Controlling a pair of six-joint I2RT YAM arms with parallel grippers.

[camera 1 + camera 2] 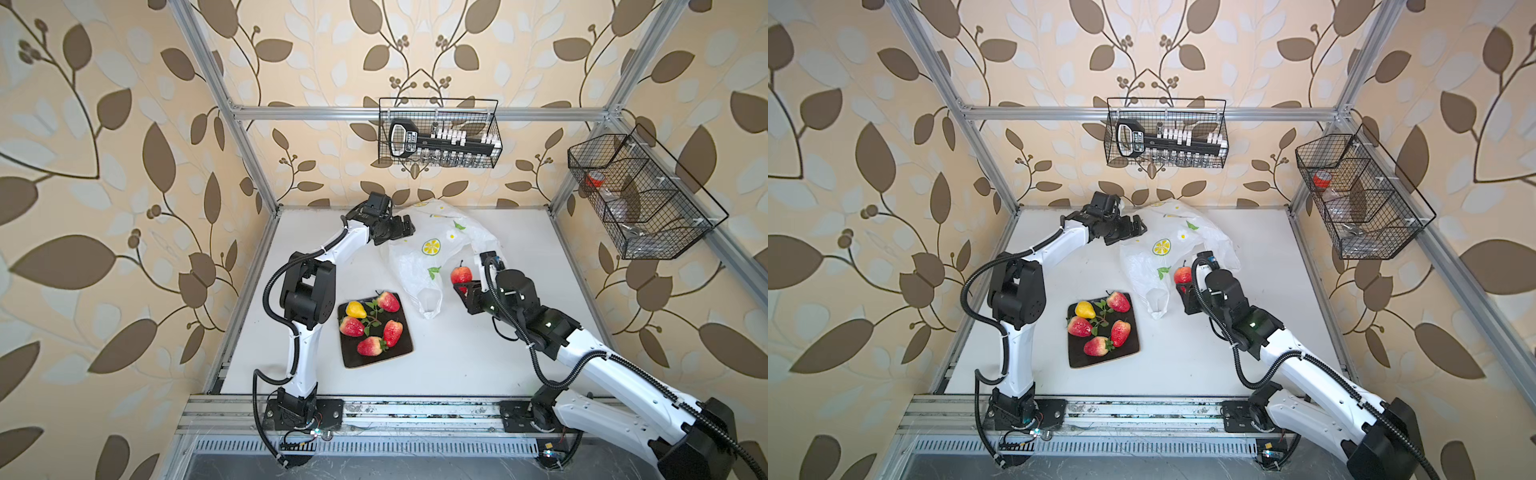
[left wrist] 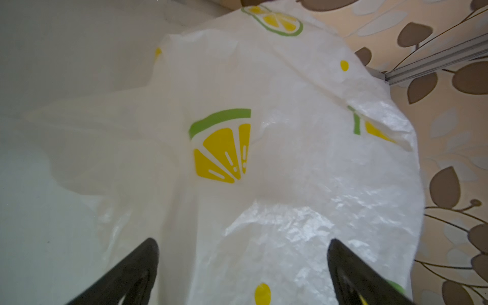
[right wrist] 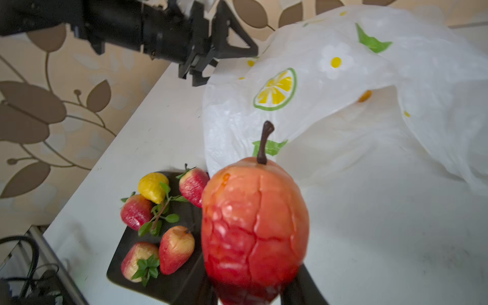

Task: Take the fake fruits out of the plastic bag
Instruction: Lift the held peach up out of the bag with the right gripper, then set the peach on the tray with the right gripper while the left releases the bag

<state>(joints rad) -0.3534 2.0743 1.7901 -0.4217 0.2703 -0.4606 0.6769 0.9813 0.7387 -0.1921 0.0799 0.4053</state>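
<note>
I will move my right gripper back and down over the middle of the black tray to let go of the fruit [image 1: 461, 274], because the other fruits leave a gap there.
The plastic bag [image 1: 436, 249] [image 1: 1154, 266] lies crumpled at the back middle of the white table, white with lemon slices printed on it. My left gripper [image 1: 405, 227] [image 2: 243, 244] hovers open at the bag's far left edge, fingers wide apart over the film [image 2: 290, 171] and gripping nothing. By the bag's near right side, my right gripper [image 1: 467, 286] [image 3: 253, 290] is shut on a red-orange fake fruit [image 1: 461, 274] [image 1: 1182, 275] [image 3: 253, 224] with a brown stem, held clear of the bag [image 3: 343, 92]. A yellow pear [image 1: 356, 309], several strawberries and a green sprig [image 1: 372, 318] lie on a black tray [image 1: 349, 359].
The black tray [image 1: 1077, 357] [image 3: 169, 285] sits front left of the bag, beside the left arm's elbow. A wire basket [image 1: 438, 133] hangs on the back rail and another [image 1: 640, 195] on the right rail. Aluminium posts frame the table.
</note>
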